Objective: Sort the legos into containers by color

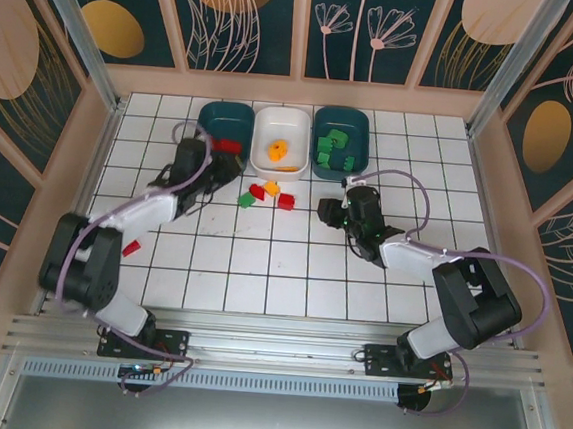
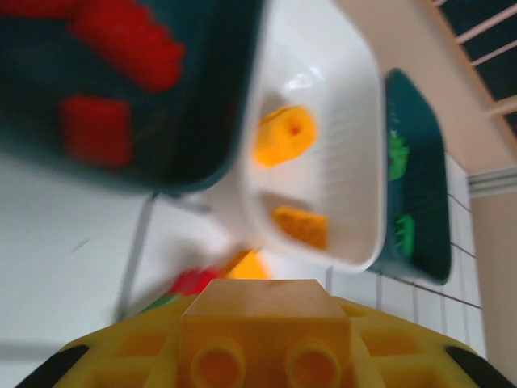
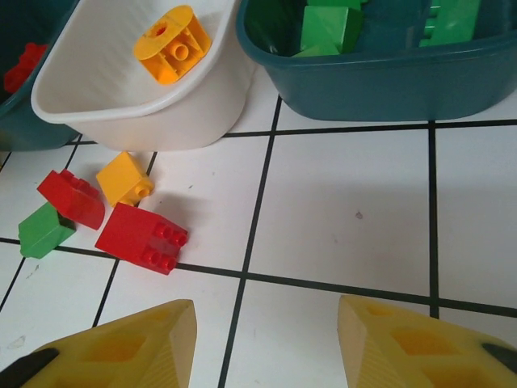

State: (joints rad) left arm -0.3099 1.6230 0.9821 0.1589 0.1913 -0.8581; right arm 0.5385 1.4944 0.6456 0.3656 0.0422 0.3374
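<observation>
The yellow-orange lego (image 2: 266, 339) will next be carried outward by my left gripper over the white tray's open bottom, beside the tray's round lego, and let go there, because that tray holds orange legos.
My left gripper (image 1: 224, 177) (image 2: 265, 327) is shut on a yellow-orange lego (image 2: 266, 339), held just left of the loose pile on the tiles. That pile holds a green lego (image 1: 247, 200) (image 3: 44, 229), two red legos (image 3: 143, 238) (image 3: 73, 198) and an orange lego (image 3: 123, 178). My right gripper (image 1: 332, 210) (image 3: 266, 347) stands open over bare tile to the right of the pile. At the back sit the containers. The left teal tray (image 1: 225, 119) has red legos (image 2: 121, 48). The white tray (image 1: 280, 139) has orange legos (image 2: 284, 136). The right teal tray (image 1: 340, 139) has green legos (image 3: 327, 28).
One red lego (image 1: 131, 249) lies alone beside the left arm's lower link. A wooden frame (image 1: 297, 93) walls the tiled table on three sides. Open tiles stretch in front of the trays and between the two arms.
</observation>
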